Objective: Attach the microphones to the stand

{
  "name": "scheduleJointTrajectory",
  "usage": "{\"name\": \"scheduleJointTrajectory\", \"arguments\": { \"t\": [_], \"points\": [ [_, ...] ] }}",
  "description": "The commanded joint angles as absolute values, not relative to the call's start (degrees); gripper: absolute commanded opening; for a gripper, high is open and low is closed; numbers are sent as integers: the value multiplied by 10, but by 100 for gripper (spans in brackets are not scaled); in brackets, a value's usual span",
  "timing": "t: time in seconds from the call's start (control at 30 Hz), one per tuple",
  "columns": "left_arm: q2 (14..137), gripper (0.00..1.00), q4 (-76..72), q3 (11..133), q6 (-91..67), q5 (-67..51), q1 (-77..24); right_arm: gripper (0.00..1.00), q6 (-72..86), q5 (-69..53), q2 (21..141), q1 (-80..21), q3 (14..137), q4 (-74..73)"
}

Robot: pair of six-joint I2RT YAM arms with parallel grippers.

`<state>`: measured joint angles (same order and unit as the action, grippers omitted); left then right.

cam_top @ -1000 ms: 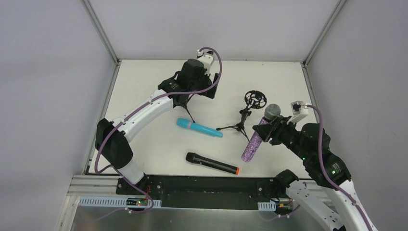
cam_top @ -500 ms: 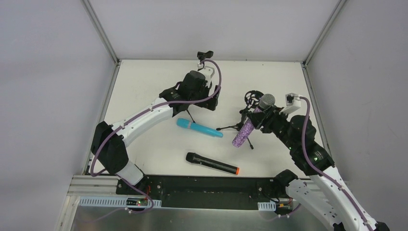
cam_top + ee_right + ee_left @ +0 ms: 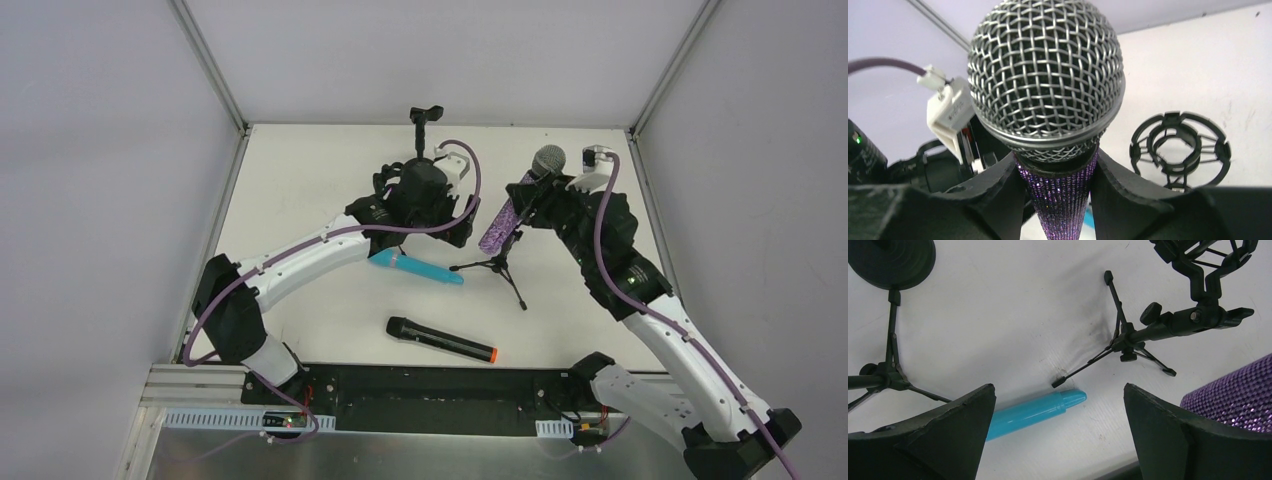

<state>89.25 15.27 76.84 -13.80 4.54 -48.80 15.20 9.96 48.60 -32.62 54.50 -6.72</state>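
Next, my right gripper guides the microphone toward the right in the wrist view, then down into the round shock-mount clip (image 3: 1180, 150), and releases it, because that ring stands empty.
My right gripper (image 3: 528, 200) is shut on the glittery purple microphone (image 3: 497, 228), just below its silver mesh head (image 3: 1045, 75). It holds the microphone tilted in the air over the tripod stand (image 3: 497, 263). The stand's round shock-mount clip (image 3: 1180, 150) is empty, just right of the microphone. My left gripper (image 3: 1059, 390) is open and empty, hovering above the turquoise microphone (image 3: 1033, 410), which lies flat on the table (image 3: 415, 266). The black microphone with the orange end ring (image 3: 440, 340) lies near the front edge.
A second small stand with a clip (image 3: 425, 115) stands at the back edge of the white table (image 3: 300, 180). Its round base (image 3: 890, 262) and a tripod (image 3: 888, 375) show in the left wrist view. Metal frame posts border the table.
My right gripper carried the purple microphone back and left, to above the tripod stand. My left arm swung forward and right to over the turquoise microphone, uncovering the back stand.
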Motion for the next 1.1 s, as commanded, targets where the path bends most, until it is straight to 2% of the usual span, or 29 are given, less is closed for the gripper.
{"name": "scheduleJointTrajectory", "arguments": {
  "t": [0.0, 0.5, 1.07],
  "points": [
    [900, 100, 136, 762, -149, 57, -493, 0, 91, 146, 499, -321, 610, 13],
    [912, 100, 137, 767, -133, 64, -500, 0, -86, 269, 565, -309, 705, 13],
    [920, 100, 137, 771, -117, 44, -502, 0, -146, 179, 571, -272, 647, 78]
  ]
}}
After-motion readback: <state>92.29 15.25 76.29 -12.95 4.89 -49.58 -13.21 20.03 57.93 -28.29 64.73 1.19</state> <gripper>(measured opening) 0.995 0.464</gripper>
